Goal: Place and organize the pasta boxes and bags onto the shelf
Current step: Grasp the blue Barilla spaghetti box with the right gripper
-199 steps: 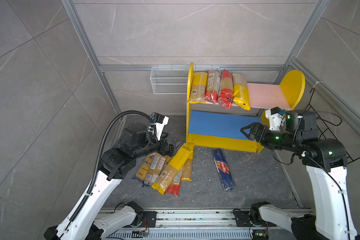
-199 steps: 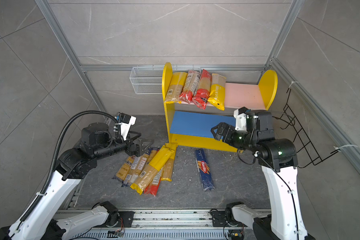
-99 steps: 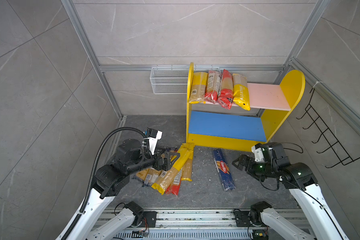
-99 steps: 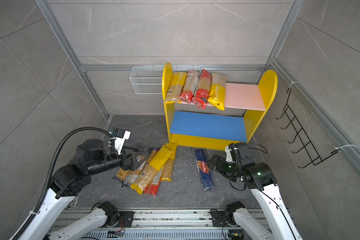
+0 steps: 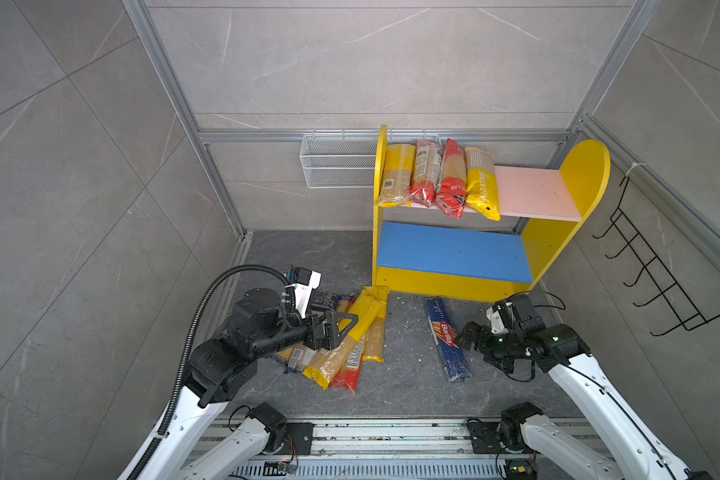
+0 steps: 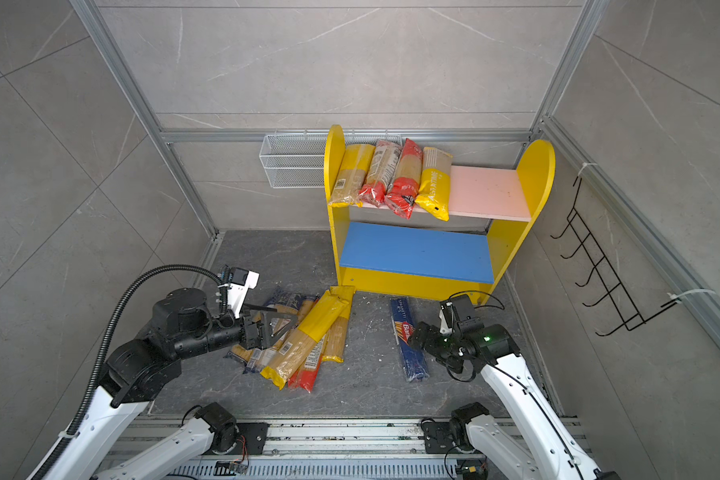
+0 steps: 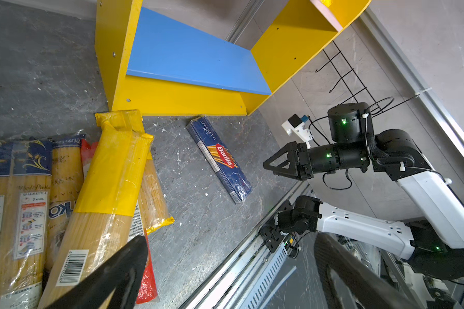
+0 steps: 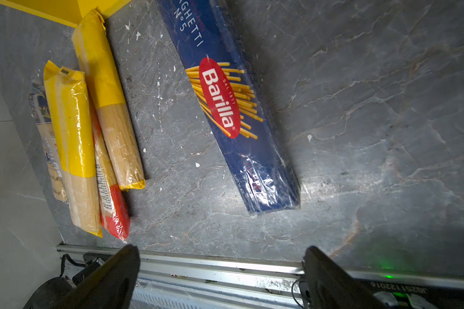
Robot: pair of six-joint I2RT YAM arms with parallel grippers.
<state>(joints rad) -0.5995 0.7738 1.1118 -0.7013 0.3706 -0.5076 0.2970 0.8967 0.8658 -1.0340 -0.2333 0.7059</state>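
Note:
I will next lower my right gripper down and across onto the near half of the Barilla packet, with my fingers astride the packet's long sides. The floor is bare along both long sides.
The shelf [image 5: 583, 174] stands at the back with several pasta packets [image 5: 437, 178] lying side by side on the left of its pink upper board; the blue lower board [image 5: 449, 251] is bare. A pile of yellow, red and blue packets [image 5: 352, 340] lies on the floor at the left. My left gripper [image 5: 345, 322] [image 7: 231, 240] hovers open over that pile. A dark blue Barilla packet [image 5: 447, 338] [image 8: 225, 107] lies alone in front of the shelf. My right gripper [image 5: 462, 336] [image 8: 222, 250] is open just to the right of it, holding nothing.
A white wire basket [image 5: 337, 162] hangs on the back wall left of the shelf. A black wire hook rack [image 5: 657, 282] hangs on the right wall. A metal rail [image 5: 391, 432] runs along the front edge of the floor.
My right arm has dropped from in front of the shelf down to the floor beside the blue packet. My left gripper has lowered and moved forward over the pile.

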